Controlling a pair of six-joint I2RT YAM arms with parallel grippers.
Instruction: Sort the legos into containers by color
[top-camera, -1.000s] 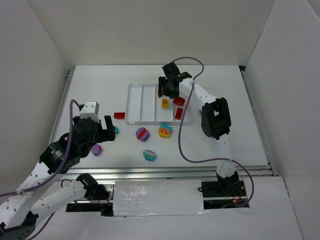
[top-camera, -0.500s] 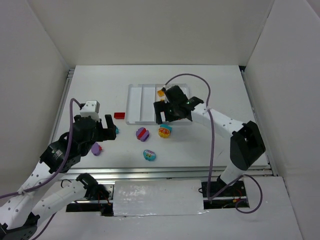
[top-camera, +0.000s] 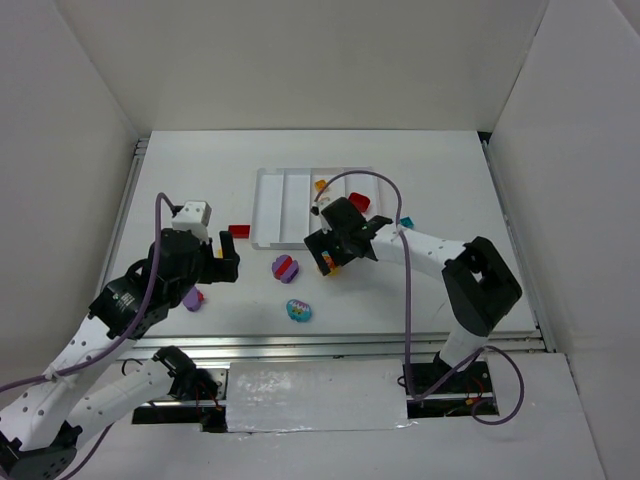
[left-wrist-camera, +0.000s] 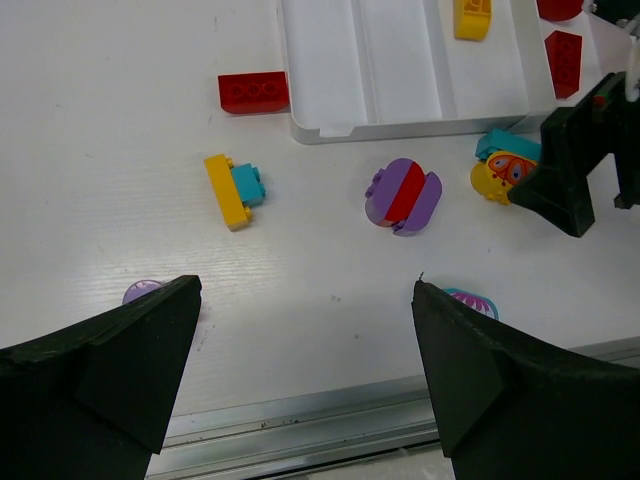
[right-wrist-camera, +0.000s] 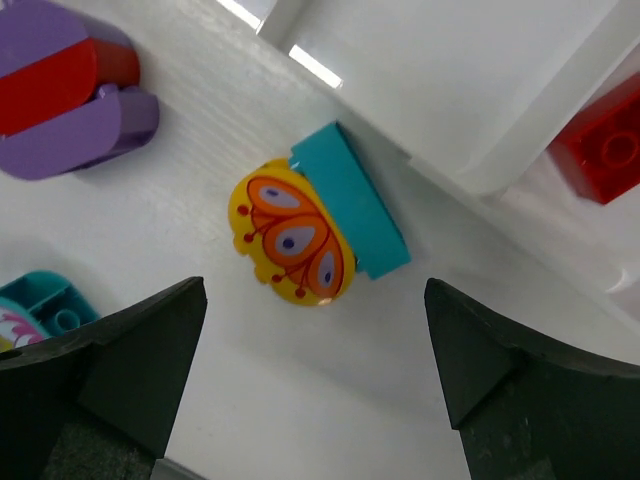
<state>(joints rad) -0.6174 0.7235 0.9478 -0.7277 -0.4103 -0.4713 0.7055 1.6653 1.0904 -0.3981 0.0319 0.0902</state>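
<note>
My right gripper lowers next with one finger beside the yellow butterfly lego (right-wrist-camera: 295, 243) and one beside its teal brick (right-wrist-camera: 350, 200), then closes.
The white tray (top-camera: 262, 205) with four long compartments holds a yellow-orange lego (top-camera: 321, 185) and red legos (top-camera: 355, 203). My right gripper (top-camera: 327, 262) is open and empty, hovering just in front of the tray over a yellow butterfly lego (right-wrist-camera: 295, 243) joined to a teal brick (right-wrist-camera: 350, 200). The open jaws (right-wrist-camera: 315, 360) stand on either side, not touching it. My left gripper (top-camera: 215, 265) is open and empty above the table (left-wrist-camera: 305, 340). Loose legos lie near it: a red brick (left-wrist-camera: 254, 92), a yellow-teal brick (left-wrist-camera: 234, 187), a purple-red round one (left-wrist-camera: 403, 195), a purple one (left-wrist-camera: 143, 291) and a teal round one (left-wrist-camera: 470, 298).
A small teal lego (top-camera: 405, 222) lies right of the tray. The table's metal front rail (top-camera: 350, 340) runs along the near edge. White walls close in the table on three sides.
My right arm has swung from over the tray's right compartments down to the table in front of the tray, over the butterfly lego. My left arm has shifted slightly.
</note>
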